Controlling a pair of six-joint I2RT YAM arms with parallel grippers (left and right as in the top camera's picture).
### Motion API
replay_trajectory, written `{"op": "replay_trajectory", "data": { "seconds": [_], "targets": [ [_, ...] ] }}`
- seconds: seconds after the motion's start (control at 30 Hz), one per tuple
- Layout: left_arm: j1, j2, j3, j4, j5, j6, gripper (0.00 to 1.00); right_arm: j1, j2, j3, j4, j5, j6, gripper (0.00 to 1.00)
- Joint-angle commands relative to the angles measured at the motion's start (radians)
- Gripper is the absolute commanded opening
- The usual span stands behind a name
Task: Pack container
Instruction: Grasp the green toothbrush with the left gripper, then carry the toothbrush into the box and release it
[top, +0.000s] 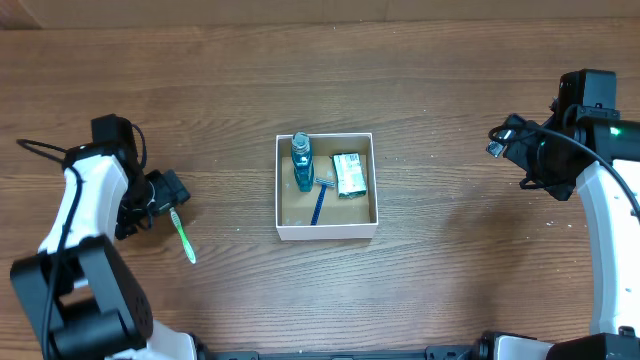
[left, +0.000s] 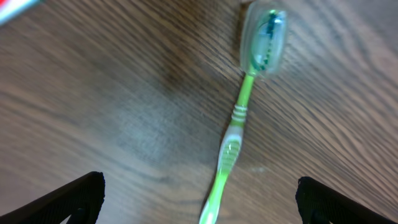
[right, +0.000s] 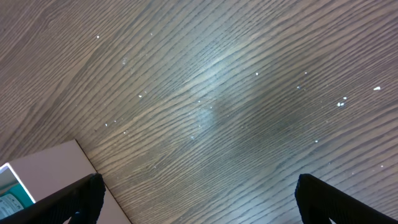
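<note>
My left gripper lowers toward the tabletop onto the green toothbrush's handle (top: 177, 220) (left: 229, 153) beside the ringed neck next and closes, since the handle lies between its open fingers.
The container (top: 327, 229) is a shallow square box with white walls and a brown floor at the table's middle. Inside lie a blue bottle (top: 302, 161), a blue razor (top: 319, 203) and a green-and-white packet (top: 348, 173). A green toothbrush (top: 182, 236) with a clear head cap lies on the table to the left of the box. My left gripper (top: 172, 195) is open and hovers just over the toothbrush's handle end. In the left wrist view the toothbrush (left: 237, 124) lies between the spread fingers (left: 199, 202). My right gripper (top: 503, 137) is open and empty at the far right.
The table is dark wood grain. A corner of the container (right: 46, 168) shows at the lower left of the right wrist view. A black cable (top: 40, 148) runs by the left arm.
</note>
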Motion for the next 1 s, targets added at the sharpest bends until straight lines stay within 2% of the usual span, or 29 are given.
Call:
{"op": "replay_trajectory", "data": {
  "seconds": [0.0, 0.2, 0.27, 0.33, 0.43, 0.57, 0.7, 0.83, 0.97],
  "targets": [
    [0.000, 0.079, -0.008, 0.010, 0.012, 0.023, 1.00, 0.002, -0.010, -0.001, 0.005, -0.005, -0.006, 1.00],
    [-0.001, 0.163, -0.008, 0.033, 0.012, 0.023, 1.00, 0.002, -0.010, -0.001, 0.005, -0.005, -0.006, 1.00],
    [-0.001, 0.169, -0.008, 0.039, 0.012, 0.023, 0.94, 0.002, -0.010, -0.001, 0.005, -0.005, -0.006, 1.00],
    [-0.001, 0.170, -0.008, 0.039, 0.013, 0.023, 0.82, 0.002, -0.010, -0.001, 0.005, -0.005, -0.006, 1.00],
    [-0.001, 0.170, -0.008, 0.039, 0.013, 0.023, 0.52, 0.002, -0.010, -0.001, 0.005, -0.005, -0.006, 1.00],
    [-0.002, 0.170, -0.008, 0.035, 0.013, 0.023, 0.29, 0.002, -0.010, -0.001, 0.005, -0.005, -0.006, 1.00],
    [-0.007, 0.170, -0.008, 0.041, 0.013, 0.023, 0.22, 0.002, -0.010, -0.001, 0.005, -0.005, -0.006, 1.00],
    [-0.013, 0.170, -0.008, 0.043, 0.013, 0.023, 0.08, 0.002, -0.010, -0.001, 0.005, -0.005, -0.006, 1.00],
    [-0.025, 0.170, -0.008, 0.044, 0.012, 0.023, 0.04, 0.002, -0.010, -0.001, 0.004, -0.005, -0.006, 1.00]
  ]
}}
